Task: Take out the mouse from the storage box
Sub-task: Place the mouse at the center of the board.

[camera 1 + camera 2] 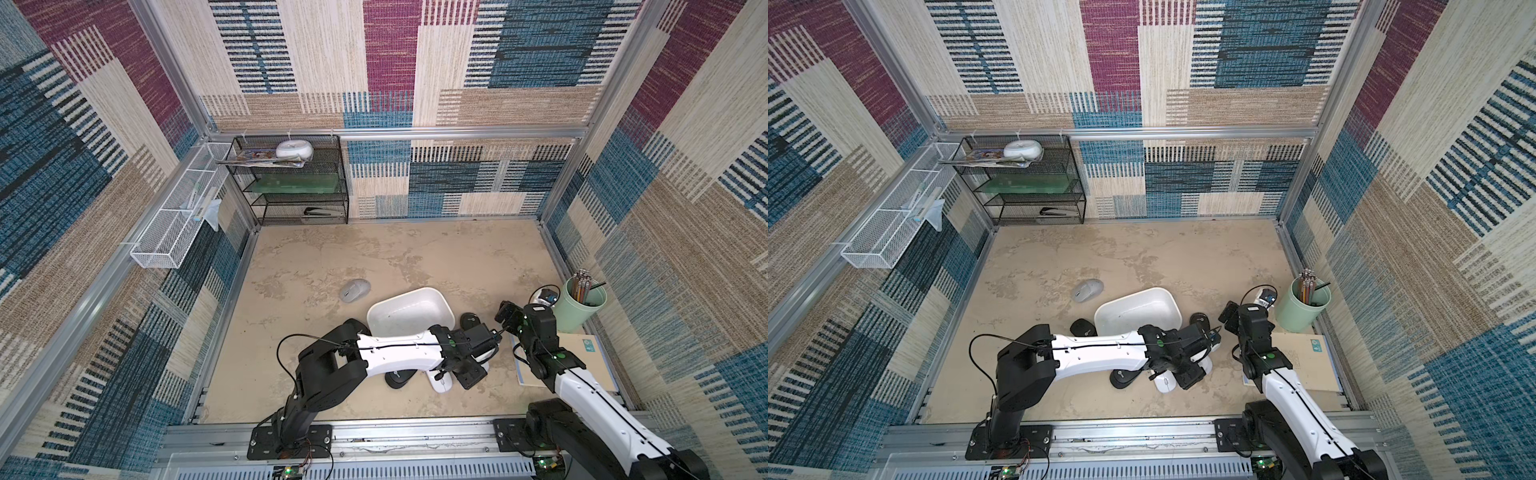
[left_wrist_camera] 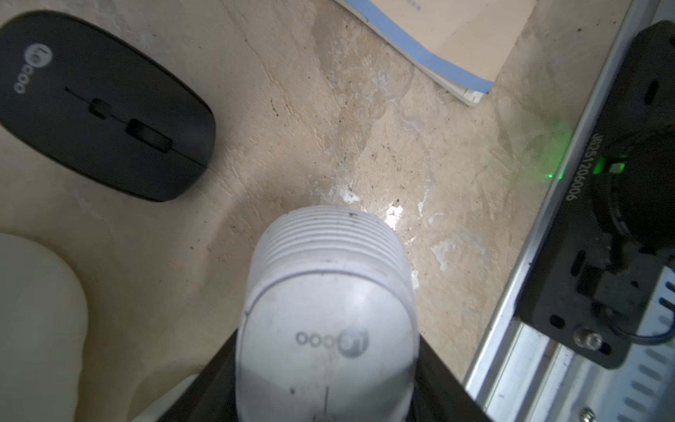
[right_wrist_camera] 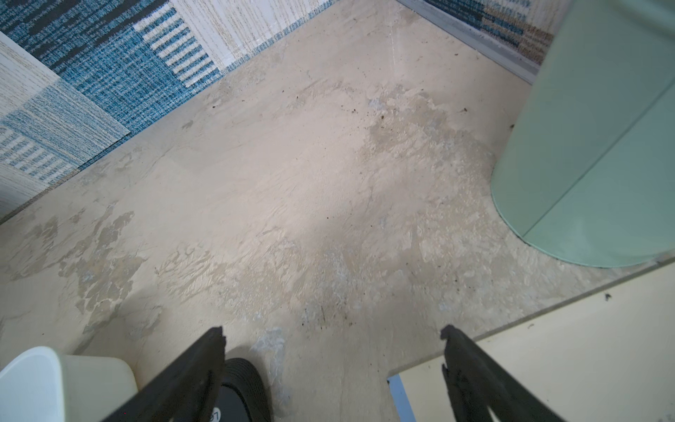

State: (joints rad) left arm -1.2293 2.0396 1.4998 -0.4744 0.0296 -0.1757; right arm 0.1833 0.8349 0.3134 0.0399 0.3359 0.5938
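Observation:
My left gripper lowers toward the bare tabletop between box (image 1: 1138,309) and notebook next and releases the white mouse there, because it is clear of the storage box.
The white storage box (image 1: 409,311) (image 1: 1138,309) sits mid-table and shows nothing inside. My left gripper (image 2: 328,383) (image 1: 484,351) hovers low over the table to the near right of the box, shut on a white mouse (image 2: 328,310) whose ribbed end sticks out past the jaws. My right gripper (image 3: 332,339) (image 1: 505,313) stands open over bare table just right of the box, with nothing between its fingers. A black mouse (image 3: 237,391) (image 1: 469,320) lies beside its one finger, next to the box corner (image 3: 44,380).
On the table lie a grey mouse (image 1: 355,290), a black mouse (image 1: 399,379) (image 2: 106,106), a white mouse (image 1: 441,380) and another black mouse (image 1: 1084,328). A green pencil cup (image 1: 579,305) (image 3: 591,146) and a notebook (image 1: 582,361) (image 3: 548,347) lie at the right. A black mesh rack (image 1: 291,183) stands at the back left.

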